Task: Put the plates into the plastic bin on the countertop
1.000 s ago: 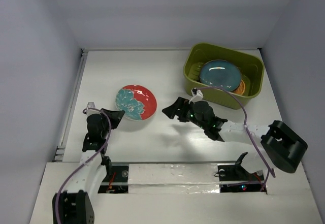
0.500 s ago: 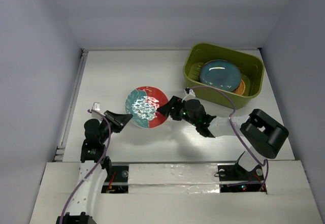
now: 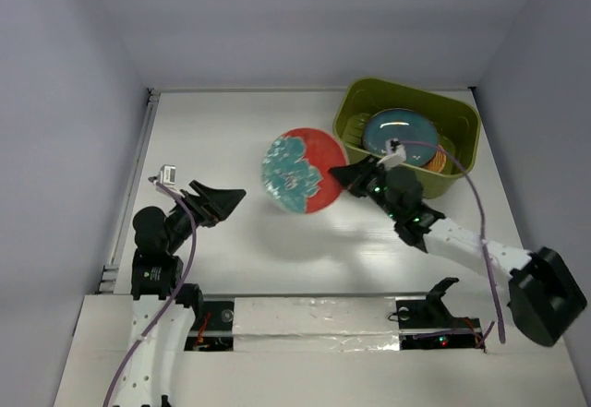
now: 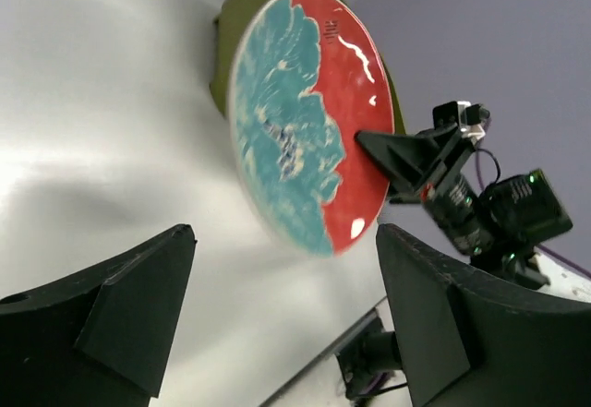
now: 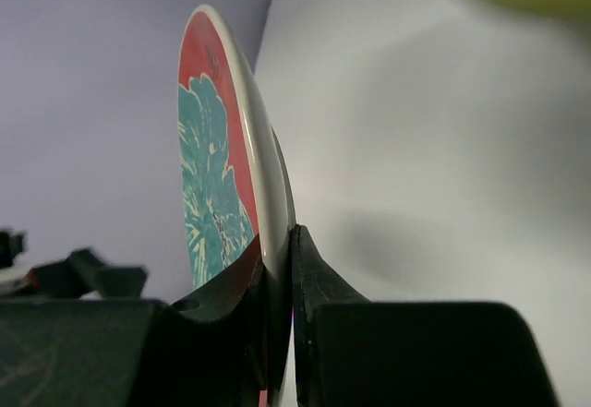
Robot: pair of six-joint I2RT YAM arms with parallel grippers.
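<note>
I will move my right gripper outward and to the right in the top view, then down into the bin to release, because the red plate (image 4: 305, 121) hangs outside.
The red plate with a teal flower (image 3: 300, 170) hangs tilted above the countertop (image 3: 231, 121), just left of the olive-green plastic bin (image 3: 406, 178). My right gripper (image 3: 340, 175) is shut on its right rim; in the right wrist view the two fingers (image 5: 309, 278) pinch the plate (image 5: 217, 167) edge-on. Inside the bin lies a dark teal plate (image 3: 400, 135) over an orange plate (image 3: 439, 158). My left gripper (image 3: 233, 197) stands open and empty, left of and below the red plate (image 4: 305, 121), apart from it.
Pale lavender walls (image 3: 74, 102) bound the countertop at left, back and right. A raised white ledge (image 3: 305, 319) with the arm bases runs along the near edge. The right arm (image 3: 462, 241) stretches across the right side in front of the bin.
My left gripper let go of the red plate and opened. My right gripper closed on the plate's rim and carried it up and right toward the bin.
</note>
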